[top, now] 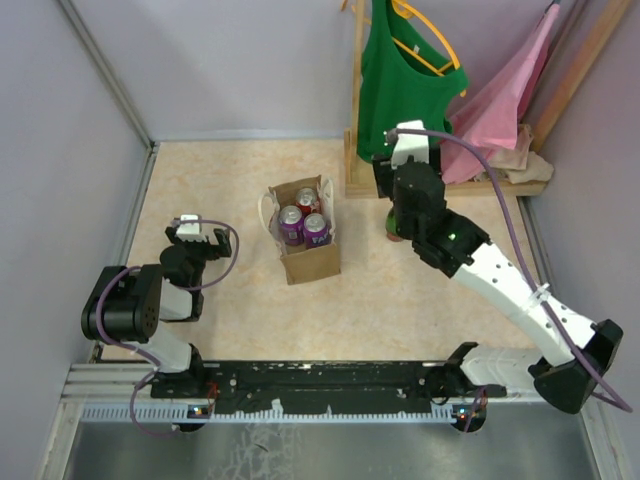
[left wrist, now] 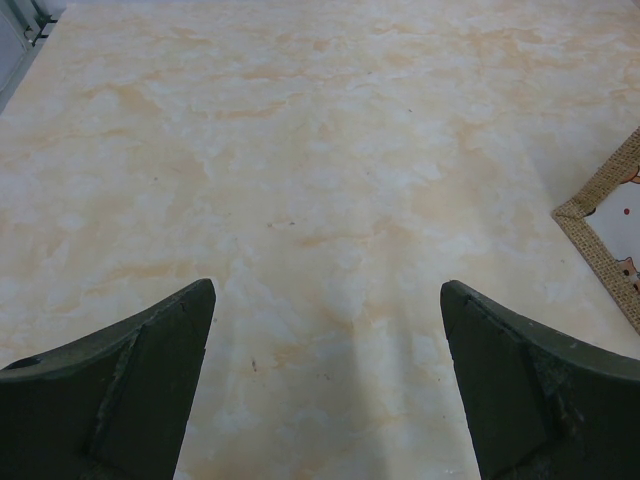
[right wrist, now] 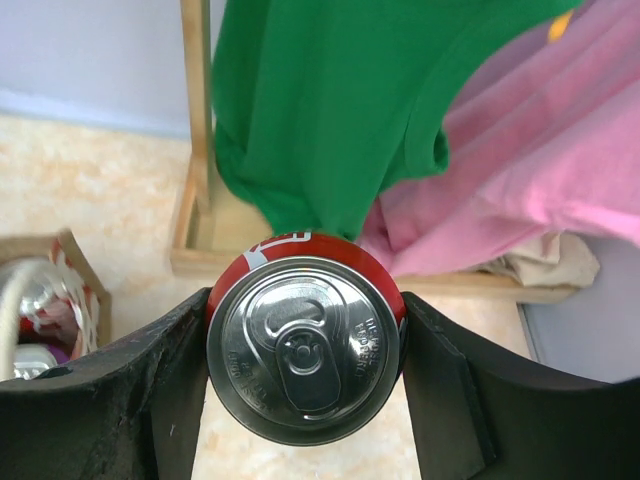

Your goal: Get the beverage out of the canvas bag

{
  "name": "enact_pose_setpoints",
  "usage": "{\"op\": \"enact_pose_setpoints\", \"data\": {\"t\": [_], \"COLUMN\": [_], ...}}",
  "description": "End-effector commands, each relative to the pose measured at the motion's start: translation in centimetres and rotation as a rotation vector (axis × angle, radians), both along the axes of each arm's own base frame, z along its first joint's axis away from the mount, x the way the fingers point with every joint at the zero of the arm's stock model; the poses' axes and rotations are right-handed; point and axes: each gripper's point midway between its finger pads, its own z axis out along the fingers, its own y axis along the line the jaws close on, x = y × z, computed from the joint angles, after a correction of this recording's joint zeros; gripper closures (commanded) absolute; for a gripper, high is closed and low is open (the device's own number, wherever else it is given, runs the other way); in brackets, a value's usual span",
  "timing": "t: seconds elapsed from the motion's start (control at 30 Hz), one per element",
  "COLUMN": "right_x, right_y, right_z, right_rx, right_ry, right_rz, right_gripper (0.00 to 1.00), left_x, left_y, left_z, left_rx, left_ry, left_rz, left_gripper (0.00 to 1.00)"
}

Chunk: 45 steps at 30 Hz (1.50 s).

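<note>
The tabletop beside the bag is bare, so the robot's right gripper will go down there, moving to the left in the top view, and let go of the red can.
The tan canvas bag with white handles stands in the middle of the table. It holds two purple cans and a red can. My right gripper is to the right of the bag, near the wooden rack. It is shut on a red beverage can, with a finger against each side. The right wrist view shows the can's silver top from above and the bag at its left edge. My left gripper is open and empty, left of the bag. The left wrist view shows a bag corner at right.
A wooden rack stands at the back right, its base just behind the held can. A green shirt and a pink cloth hang on it. Grey walls close in the left, back and right sides.
</note>
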Motion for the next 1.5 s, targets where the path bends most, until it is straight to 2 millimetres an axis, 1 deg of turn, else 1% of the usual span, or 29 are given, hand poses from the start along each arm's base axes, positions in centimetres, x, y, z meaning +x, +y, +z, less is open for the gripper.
{"op": "enact_pose_setpoints", "data": {"t": [0.0, 0.07, 0.13, 0.23, 0.33, 0.57, 0.73, 0.77, 0.87, 1.0, 1.13, 1.23, 1.3, 1.47], "right_x": [0.4, 0.8, 1.2, 1.9, 3.1, 6.7, 8.5, 8.8, 9.4, 10.0, 10.4, 10.6, 10.7, 10.4], "right_y": [1.1, 1.7, 2.3, 3.0, 3.6, 5.1, 6.3, 6.6, 7.1, 7.4, 7.7, 7.7, 7.8, 7.9], "right_z": [-0.5, -2.1, -3.2, -4.2, -5.6, -10.5, -13.7, -14.7, -16.6, -18.7, -19.9, -20.1, -21.9, -23.3], "right_rx": [0.078, 0.071, 0.074, 0.089, 0.098, 0.115, 0.116, 0.11, 0.102, 0.091, 0.095, 0.119, 0.125, 0.145], "right_ry": [0.006, 0.048, 0.071, 0.094, 0.124, 0.222, 0.268, 0.282, 0.304, 0.329, 0.341, 0.337, 0.37, 0.4], "right_rz": [0.047, 0.069, 0.089, 0.119, 0.14, 0.176, 0.198, 0.204, 0.215, 0.215, 0.223, 0.231, 0.227, 0.234], "right_gripper": [1.0, 1.0, 1.0, 1.0, 1.0, 1.0, 1.0, 1.0, 1.0, 1.0, 1.0, 1.0, 1.0, 1.0], "left_x": [0.3, 0.3, 0.4, 0.3, 0.4, 0.3, 0.3, 0.3, 0.3, 0.3, 0.3, 0.3, 0.3, 0.3], "left_y": [-0.1, -0.1, -0.1, -0.2, -0.1, -0.1, -0.1, -0.1, -0.1, -0.2, -0.1, -0.1, -0.1, -0.1], "left_z": [0.5, 0.5, 0.5, 0.5, 0.5, 0.5, 0.5, 0.5, 0.4, 0.5, 0.5, 0.4, 0.5, 0.4], "left_rx": [0.004, 0.004, 0.004, 0.004, 0.003, 0.003, 0.004, 0.004, 0.004, 0.003, 0.005, 0.004, 0.004, 0.004], "left_ry": [-0.018, -0.018, -0.018, -0.018, -0.018, -0.017, -0.018, -0.017, -0.017, -0.018, -0.018, -0.017, -0.018, -0.017], "left_rz": [-0.01, -0.01, -0.009, -0.011, -0.01, -0.009, -0.01, -0.011, -0.01, -0.011, -0.01, -0.01, -0.01, -0.01], "left_gripper": [0.0, 0.0, 0.0, 0.0, 0.0, 0.0, 0.0, 0.0, 0.0, 0.0, 0.0, 0.0, 0.0, 0.0]}}
